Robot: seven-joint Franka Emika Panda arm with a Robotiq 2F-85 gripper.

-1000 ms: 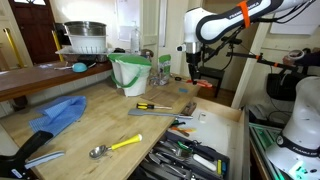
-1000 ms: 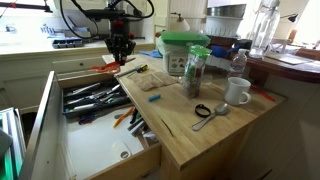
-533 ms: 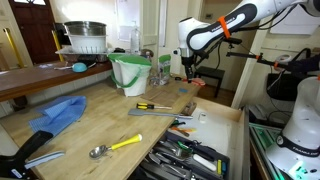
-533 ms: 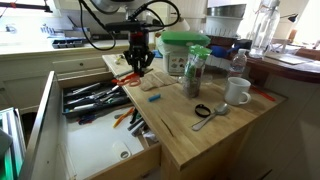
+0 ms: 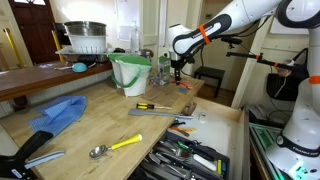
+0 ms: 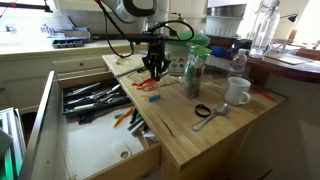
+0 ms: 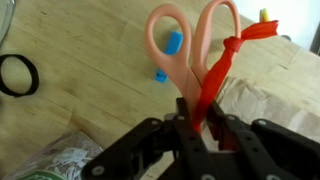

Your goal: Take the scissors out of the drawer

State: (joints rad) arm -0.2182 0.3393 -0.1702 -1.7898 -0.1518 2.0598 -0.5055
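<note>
To get away from the small blue piece, my gripper will lower and shift toward the crumpled brown paper first, because the scissors (image 6: 151, 84) still hang above the worktop.
My gripper (image 7: 198, 118) is shut on the scissors (image 7: 190, 50). Their orange-red handles stick up above the jaws in the wrist view, with a red strip beside them. In both exterior views the gripper (image 5: 178, 68) (image 6: 154, 70) hangs low over the light-wood worktop, and the scissors (image 6: 151, 84) sit just above the wood. The blades are hidden between the fingers. The drawer (image 6: 95, 150) (image 5: 216, 126) stands pulled open beside the worktop, with dark and metal hand tools in it.
A white tub with a green lid (image 6: 185, 48) (image 5: 130, 72), a glass jar (image 6: 193, 75) and a white mug (image 6: 237, 92) stand near the gripper. A black ring (image 7: 15, 73), a small blue piece (image 7: 170, 45), a yellow-black screwdriver (image 5: 152, 105), a yellow-handled spoon (image 5: 115, 146) and a blue cloth (image 5: 60, 112) lie on the worktop.
The gripper has carried the scissors from above the open drawer across over the worktop, towards the green-lidded tub, and has come lower.
</note>
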